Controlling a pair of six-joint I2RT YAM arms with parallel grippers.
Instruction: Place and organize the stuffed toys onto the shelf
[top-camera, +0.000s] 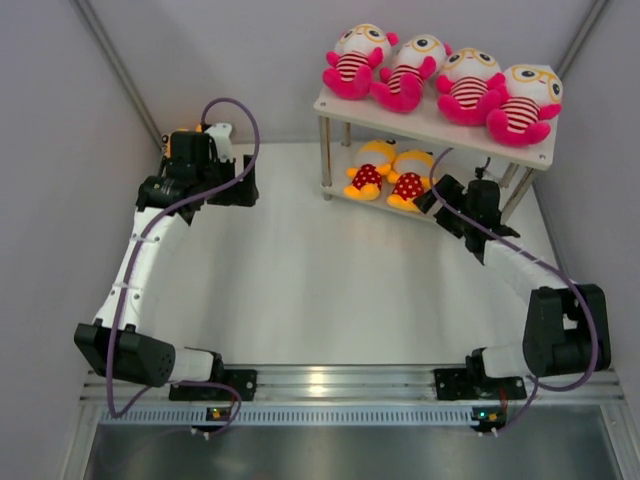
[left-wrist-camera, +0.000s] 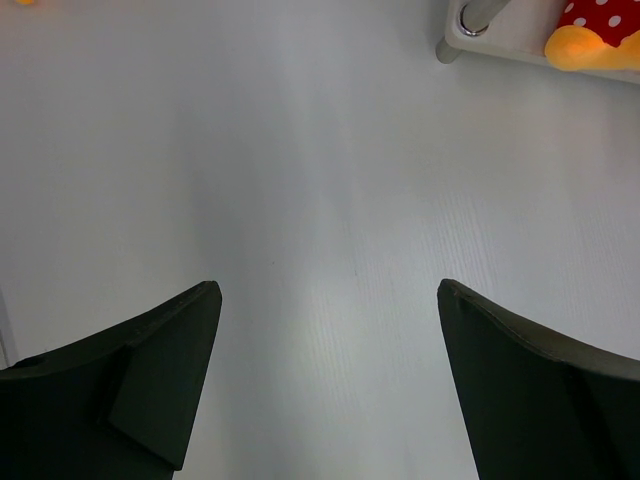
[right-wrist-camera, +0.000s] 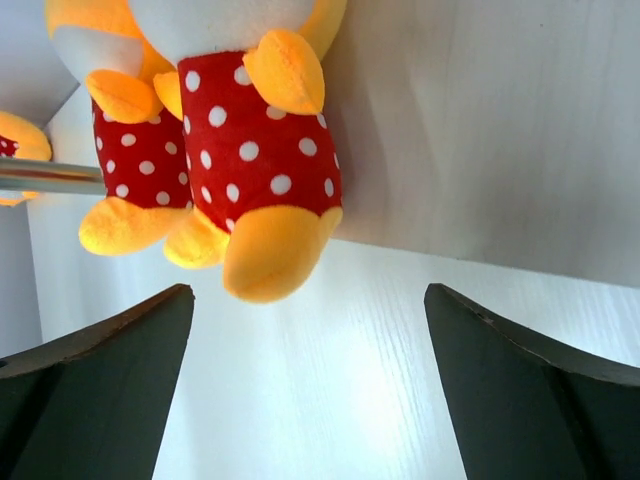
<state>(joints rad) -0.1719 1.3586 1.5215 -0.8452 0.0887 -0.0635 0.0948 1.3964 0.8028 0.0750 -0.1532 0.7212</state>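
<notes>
The orange end of the third toy (top-camera: 201, 127) (left-wrist-camera: 25, 2) is farther outward than my left gripper's open fingers and below them, so my left gripper will move outward and down to it next.
Four pink stuffed toys (top-camera: 440, 80) sit in a row on the top board of the shelf (top-camera: 420, 122). Two orange-yellow toys with red dotted bodies (top-camera: 390, 175) lie on the lower board. My right gripper (top-camera: 430, 197) is open and empty just in front of them. In the right wrist view (right-wrist-camera: 310, 290) the nearer toy (right-wrist-camera: 260, 150) lies on the lower board (right-wrist-camera: 480, 130), a second toy (right-wrist-camera: 130, 160) beside it. My left gripper (top-camera: 250, 185) is open and empty over bare table at back left, as the left wrist view (left-wrist-camera: 328, 290) shows. An orange-and-white shape (top-camera: 190, 135) behind the left wrist may be a third toy.
White walls close in the table on the left, back and right. The shelf's metal leg (left-wrist-camera: 475, 15) and a toy's foot (left-wrist-camera: 580, 45) show at the top right of the left wrist view. The arm bases stand on a rail (top-camera: 340, 385) at the near edge.
</notes>
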